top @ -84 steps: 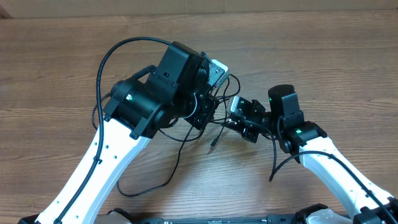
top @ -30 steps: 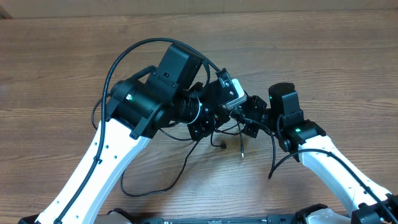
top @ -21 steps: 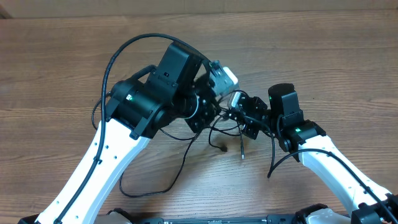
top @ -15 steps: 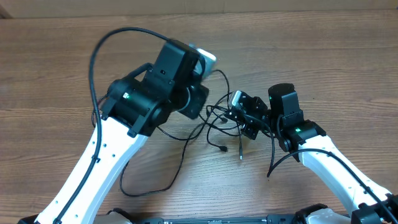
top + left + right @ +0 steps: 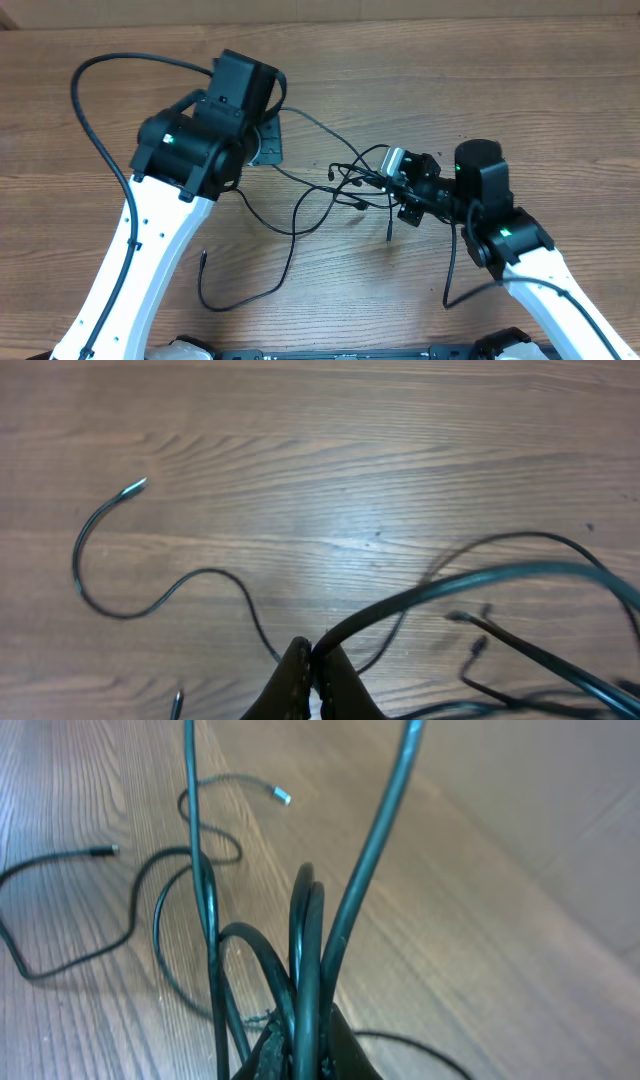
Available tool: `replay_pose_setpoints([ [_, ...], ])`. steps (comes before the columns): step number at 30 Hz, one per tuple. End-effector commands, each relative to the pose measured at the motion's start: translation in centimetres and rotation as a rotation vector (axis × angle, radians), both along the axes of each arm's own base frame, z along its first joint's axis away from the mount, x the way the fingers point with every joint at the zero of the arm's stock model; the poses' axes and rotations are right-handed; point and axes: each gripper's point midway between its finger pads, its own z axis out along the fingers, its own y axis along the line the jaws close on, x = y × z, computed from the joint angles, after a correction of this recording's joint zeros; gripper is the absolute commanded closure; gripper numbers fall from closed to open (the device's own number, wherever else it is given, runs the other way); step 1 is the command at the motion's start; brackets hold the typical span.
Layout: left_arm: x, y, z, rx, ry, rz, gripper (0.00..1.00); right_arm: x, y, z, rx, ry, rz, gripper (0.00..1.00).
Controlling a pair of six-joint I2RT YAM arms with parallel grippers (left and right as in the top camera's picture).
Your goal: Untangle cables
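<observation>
I need to lower my left gripper's cable toward the bare wood beside the tangle next and release it; it still runs into the strands my right gripper clamps.
Several thin black cables lie in a loose tangle on the wooden table between my two arms. My left gripper sits at the upper left and is shut on one cable, which stretches rightwards to the tangle. My right gripper is at the right of the tangle and is shut on a bunch of cable strands. In the left wrist view my jaws are pinched together on the cable. In the right wrist view my jaws clamp several strands that rise upwards.
One loose cable loops toward the table's front left and ends in a plug. Another free cable end with a plug lies on the wood in the left wrist view. The thick arm cable arcs left of the left arm.
My left arm has swung left and back, away from the right gripper, drawing a cable out of the tangle. The right gripper has shifted slightly right. The cables are now spread wider.
</observation>
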Motion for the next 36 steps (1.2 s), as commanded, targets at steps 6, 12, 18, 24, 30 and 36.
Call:
replay_pose_setpoints([
  [6,0.5,1.7,-0.9,0.022,0.026,0.104,0.96,-2.3,-0.3,8.0,0.151,-0.182,0.011,0.96],
  [12,0.9,0.9,-3.0,0.023,0.101,0.087,0.96,-3.3,-0.6,13.6,0.310,-0.276,-0.013,0.96],
  [18,1.5,0.3,-5.0,0.036,0.162,0.082,0.96,-3.5,-0.7,16.4,0.431,-0.274,-0.024,0.96],
  [24,1.9,-0.9,-7.4,0.014,0.244,0.059,0.96,-3.9,-0.9,18.8,0.537,-0.271,-0.021,0.96],
  [30,1.5,-3.1,-8.7,-0.076,0.317,0.011,0.96,-3.1,-1.8,20.4,0.635,-0.244,-0.099,0.96],
  [36,0.9,-4.8,-9.2,-0.105,0.348,-0.038,0.96,-1.6,-3.3,21.3,0.748,-0.180,-0.231,0.96],
])
